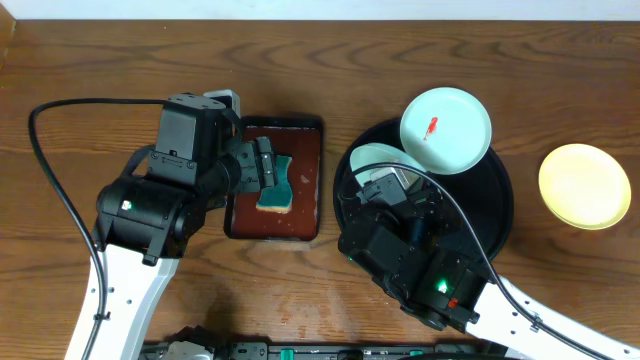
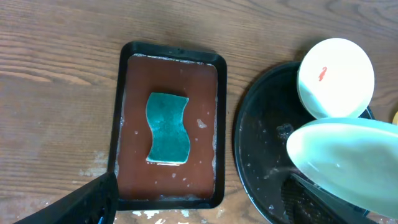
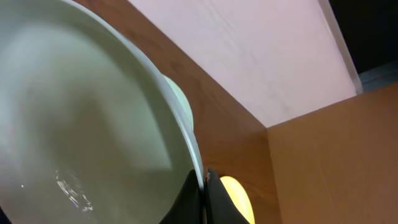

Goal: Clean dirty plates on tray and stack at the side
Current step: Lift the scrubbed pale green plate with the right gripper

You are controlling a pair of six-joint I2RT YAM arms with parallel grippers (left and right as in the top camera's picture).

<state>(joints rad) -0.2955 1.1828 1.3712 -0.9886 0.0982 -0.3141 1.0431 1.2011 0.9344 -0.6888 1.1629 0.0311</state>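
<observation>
I will swing my right gripper over the pale yellow plate [image 1: 585, 186] [image 3: 238, 199] next, lower the pale green plate and release it. The pale yellow plate is clear of the tray, to my right gripper's right in the overhead view.
My right gripper [image 1: 388, 188] is shut on the rim of a pale green plate [image 1: 380, 158] and holds it tilted over the left part of the black tray [image 1: 500, 205]. In the right wrist view the fingers [image 3: 204, 186] pinch that plate's edge [image 3: 93, 124]. A second plate [image 1: 446, 130] with a red smear rests on the tray's far rim. A pale yellow plate [image 1: 585, 186] lies on the table to the right of the tray. My left gripper [image 1: 268, 172] is open above a teal sponge [image 2: 166, 128].
The sponge lies in a dark-brown rectangular tray [image 2: 205, 186] with wet white specks, left of the black tray [image 2: 261, 155]. The table is brown wood. A black cable [image 1: 60, 190] loops at the left. My right arm covers the tray's near side.
</observation>
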